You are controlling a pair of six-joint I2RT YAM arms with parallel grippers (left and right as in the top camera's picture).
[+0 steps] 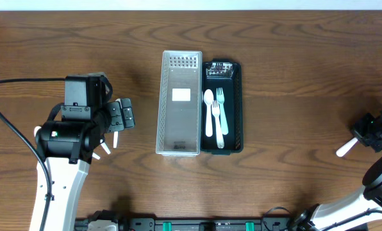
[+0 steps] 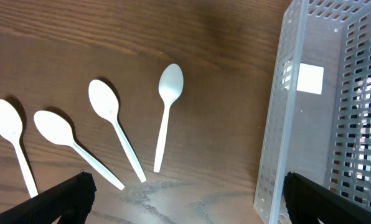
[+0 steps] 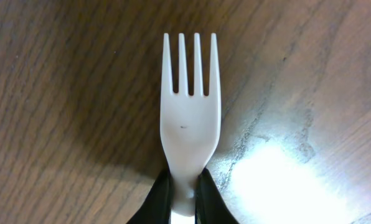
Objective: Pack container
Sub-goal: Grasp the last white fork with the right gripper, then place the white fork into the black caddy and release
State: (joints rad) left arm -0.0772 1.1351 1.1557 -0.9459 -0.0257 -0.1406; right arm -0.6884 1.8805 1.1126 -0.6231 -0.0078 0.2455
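Observation:
I should raise my right gripper next and then lower the fork into the black bin [image 1: 225, 114], because forks are already in it.
A clear perforated bin [image 1: 179, 102] stands mid-table beside a black bin [image 1: 236, 106] that holds a white spoon [image 1: 209, 112] and two forks [image 1: 219, 119]. Several white spoons [image 2: 167, 112] lie on the wood left of the clear bin [image 2: 316, 112]. My left gripper [image 2: 182, 196] is open above them, its fingers wide apart, empty. My right gripper [image 3: 184, 196] is shut on the handle of a white fork [image 3: 190, 118], at the table's right edge [image 1: 370, 135], tines pointing away over the wood.
Light glints on the far end of the black bin. Cables run down the left side [image 1: 11, 138]. The wooden table [image 1: 293, 77] extends between the bins and the right arm.

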